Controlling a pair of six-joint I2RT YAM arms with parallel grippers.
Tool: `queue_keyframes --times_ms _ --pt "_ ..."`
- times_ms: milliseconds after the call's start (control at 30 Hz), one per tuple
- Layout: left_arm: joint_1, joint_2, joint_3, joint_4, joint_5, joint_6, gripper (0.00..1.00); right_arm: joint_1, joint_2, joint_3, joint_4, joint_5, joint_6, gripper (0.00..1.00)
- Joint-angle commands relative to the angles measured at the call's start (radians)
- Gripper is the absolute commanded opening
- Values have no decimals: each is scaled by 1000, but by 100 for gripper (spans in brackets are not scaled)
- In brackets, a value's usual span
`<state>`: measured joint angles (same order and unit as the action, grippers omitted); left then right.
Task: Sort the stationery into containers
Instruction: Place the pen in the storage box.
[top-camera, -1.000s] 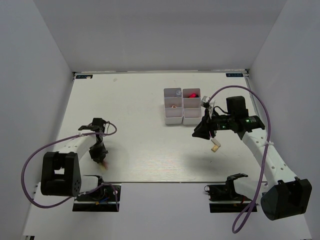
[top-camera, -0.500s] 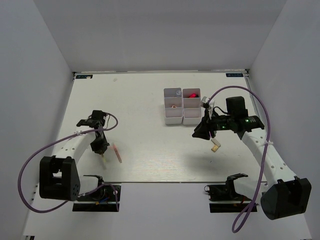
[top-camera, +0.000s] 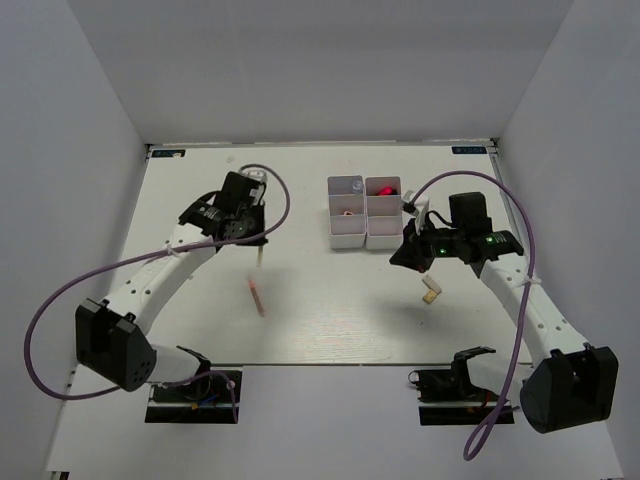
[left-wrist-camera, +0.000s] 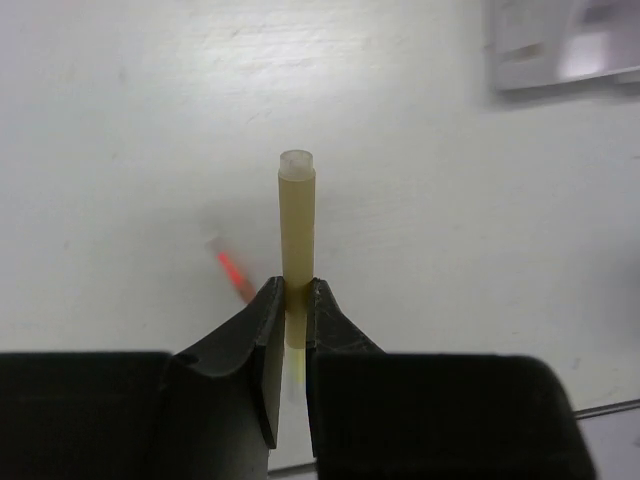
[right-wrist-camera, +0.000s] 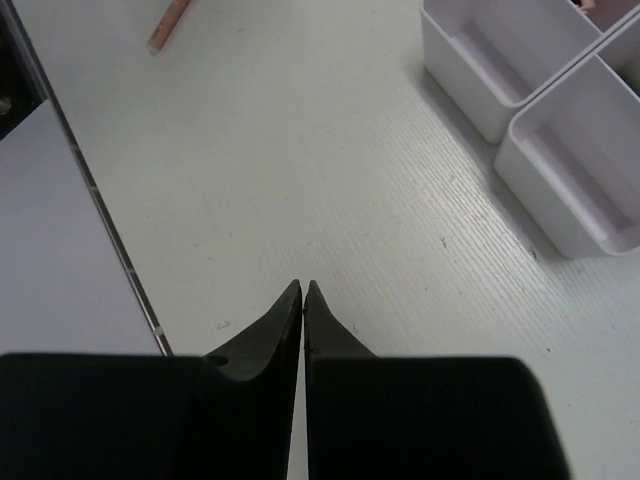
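The left gripper carries the tan stick to the right in the top view next and releases it over the organiser's closest near-end section, still empty.
My left gripper is shut on a thin tan stick and holds it above the table, left of the white organiser. A pink-red stick lies on the table below it and shows in the left wrist view and the right wrist view. My right gripper is shut and empty, just right of the organiser's near end. A beige block lies on the table near it. A red item and a small ring-like item lie in the compartments.
The table's near edge runs well in front of my right gripper. White walls stand on three sides. The arm bases and cables sit at the front corners.
My left arm has swung from the front left up and to the right, carrying the tan stick toward the organiser. The pink-red stick now lies uncovered on the table. My right gripper shifted slightly.
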<state>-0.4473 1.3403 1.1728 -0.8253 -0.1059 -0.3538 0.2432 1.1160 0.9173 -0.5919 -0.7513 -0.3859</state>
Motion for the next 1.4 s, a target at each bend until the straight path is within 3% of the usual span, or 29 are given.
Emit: queue_keyframes --times_ms 0,100,267,400,433,567,667,933,1167,1367 --pt "-71 46 131 77 58 65 0 -1 11 -12 67 61 27 5" --pt "-134 97 185 188 69 154 0 -2 33 -9 75 115 30 7" --pt "-220 152 111 623 104 303 0 -1 45 -20 93 153 32 7" --pt "-218 224 13 997 233 346 0 -5 53 -29 93 173 32 7" --pt "-214 238 14 1023 308 395 0 -2 53 -29 96 176 33 7" --pt "-189 313 -9 1242 414 401 0 -5 62 -40 109 202 21 7" --pt "-154 385 -25 1449 472 322 0 -2 77 -41 110 208 18 7" --pt "-137 491 48 1534 517 215 0 -5 80 -49 115 225 7 7" --pt "-179 395 -68 1533 554 194 0 -19 80 -55 119 221 5 7" --pt "-172 414 -136 1558 552 171 0 -24 64 -47 110 211 12 7"
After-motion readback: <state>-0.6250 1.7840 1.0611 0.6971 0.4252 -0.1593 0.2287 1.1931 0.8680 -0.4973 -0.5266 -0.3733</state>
